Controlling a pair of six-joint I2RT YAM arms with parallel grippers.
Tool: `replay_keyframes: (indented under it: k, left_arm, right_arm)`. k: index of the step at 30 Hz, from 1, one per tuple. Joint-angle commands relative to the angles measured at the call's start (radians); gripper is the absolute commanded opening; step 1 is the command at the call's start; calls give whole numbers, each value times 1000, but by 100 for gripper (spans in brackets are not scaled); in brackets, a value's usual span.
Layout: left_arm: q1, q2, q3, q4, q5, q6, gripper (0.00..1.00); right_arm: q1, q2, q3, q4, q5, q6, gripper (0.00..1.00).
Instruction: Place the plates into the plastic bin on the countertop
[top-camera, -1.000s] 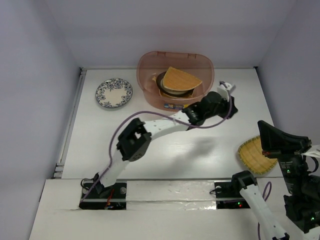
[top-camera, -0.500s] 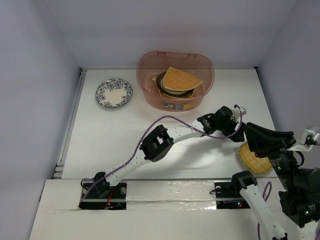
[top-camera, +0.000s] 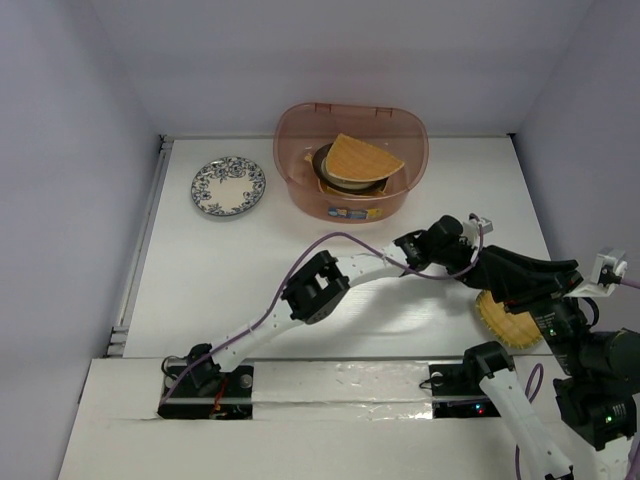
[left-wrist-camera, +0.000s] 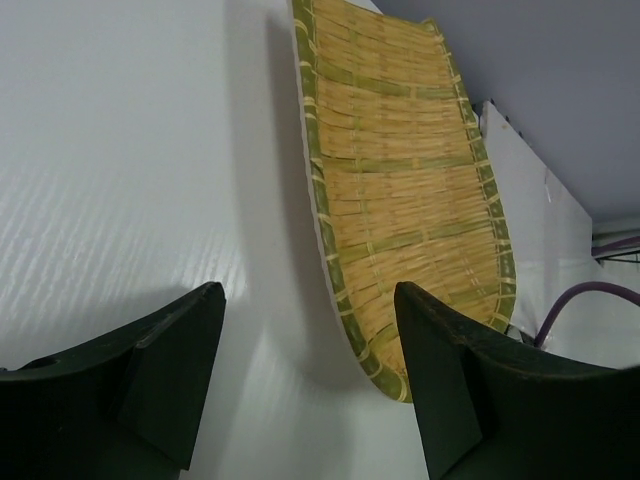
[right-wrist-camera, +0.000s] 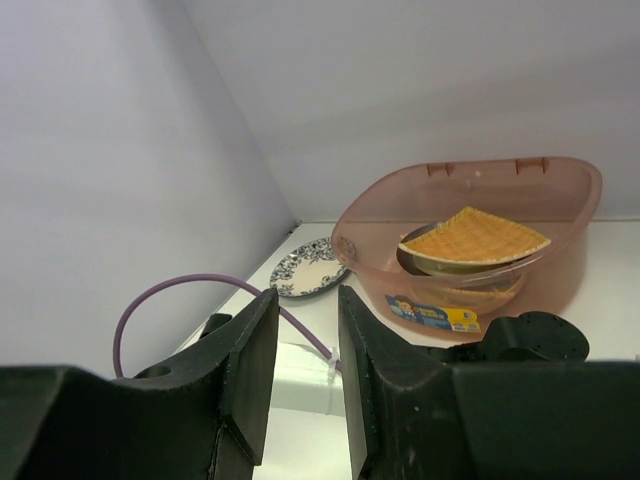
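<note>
I need to move my left gripper a little lower and back toward my base, then close its fingers onto the woven plate's green rim (left-wrist-camera: 336, 290), because that rim is still beyond the tips of its open fingers.
The translucent pinkish plastic bin (top-camera: 300, 150) stands at the back of the white countertop (top-camera: 250, 270) and holds stacked plates, an orange-tan fan-shaped plate (top-camera: 360, 160) on top. A white floral-rimmed plate (top-camera: 229, 186) lies to its left. Another fan-shaped woven plate (top-camera: 505, 320) lies at the right, partly hidden under my right arm. My left gripper (top-camera: 478, 234) is open and empty just short of that plate's edge (left-wrist-camera: 400, 190). My right gripper (top-camera: 492, 268) hangs above, its jaws a little apart and empty. The right wrist view shows the bin (right-wrist-camera: 560, 200) and the floral plate (right-wrist-camera: 308, 268).
Pale walls bound the countertop on three sides. My left arm stretches diagonally across the middle, its purple cable (top-camera: 340, 240) looping above it; the cable also shows in the right wrist view (right-wrist-camera: 200, 285). A raised ledge (top-camera: 140, 240) runs along the left side.
My left arm has swung from beside the bin's front to the right, down to the woven plate. My right gripper has moved left over that plate.
</note>
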Motion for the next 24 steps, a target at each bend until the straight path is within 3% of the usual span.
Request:
replay_keyframes:
  k: [1,8,12,15,16,18,24]
  left_arm:
    - [-17,20,-13,67,41,-28,65]
    - [-36,30,-5,-34,-51,39,49]
    - [-45,47,-7,-50,-25,47,44]
    - [-45,37,-46,-31,-56,49,27]
    - [-45,22,-71,-28,-66,49,15]
    - [-45,-7,-115,10,-103,47,0]
    - [19,-196,-403,217,-151,-31,0]
  right_arm:
    - [4,1,-13,5,-15,-1,36]
    - [4,-15,-2,-20,0,-7,36]
    - [4,-15,-13,-20,5,-9,36]
    - [4,-10,-25,-23,6,-9,36]
    - [4,-11,-27,-24,11,-9,36]
    - [4,-11,-27,-29,17,-12,36]
    - [4,-10,-28,-32,31,-16,35]
